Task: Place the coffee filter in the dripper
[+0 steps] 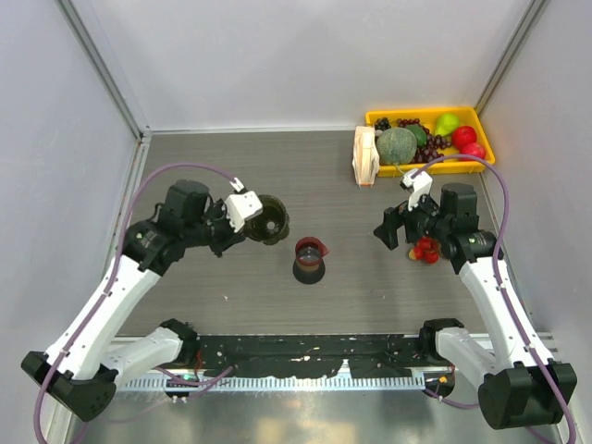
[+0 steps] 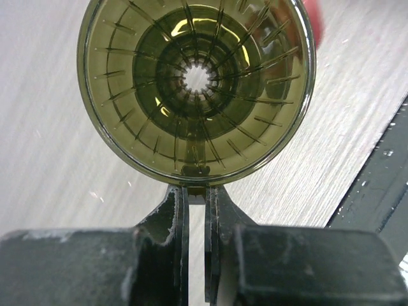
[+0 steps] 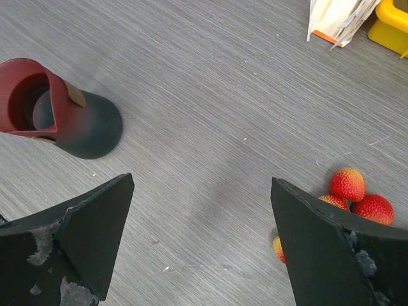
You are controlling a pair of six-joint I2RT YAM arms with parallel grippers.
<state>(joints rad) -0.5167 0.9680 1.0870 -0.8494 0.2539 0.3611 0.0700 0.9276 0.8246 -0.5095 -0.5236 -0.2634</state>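
The cup's red opening lies to the right of my left gripper in the top view, so I need to swing the dripper [image 1: 269, 220] over it, lower and release.
The dripper [image 1: 269, 220], a dark olive translucent funnel, is at the left middle of the table. In the left wrist view I look down into the dripper's ribbed inside [image 2: 196, 89], and it is empty. My left gripper [image 1: 252, 225] is shut on the dripper's small side handle [image 2: 196, 191]. My right gripper [image 1: 388, 231] is open and empty over bare table [image 3: 201, 210]. No single loose coffee filter shows. Only the upright pack of white papers with an orange edge [image 1: 364, 157] is in view, at the back right, and in the right wrist view [image 3: 338, 19].
A small black cup with a red inside [image 1: 309, 259] stands mid-table between the arms, and shows in the right wrist view [image 3: 64, 108]. Red lychees [image 1: 426, 250] lie by my right gripper [image 3: 357, 197]. A yellow tray [image 1: 462, 167] of fruit sits in the back right corner.
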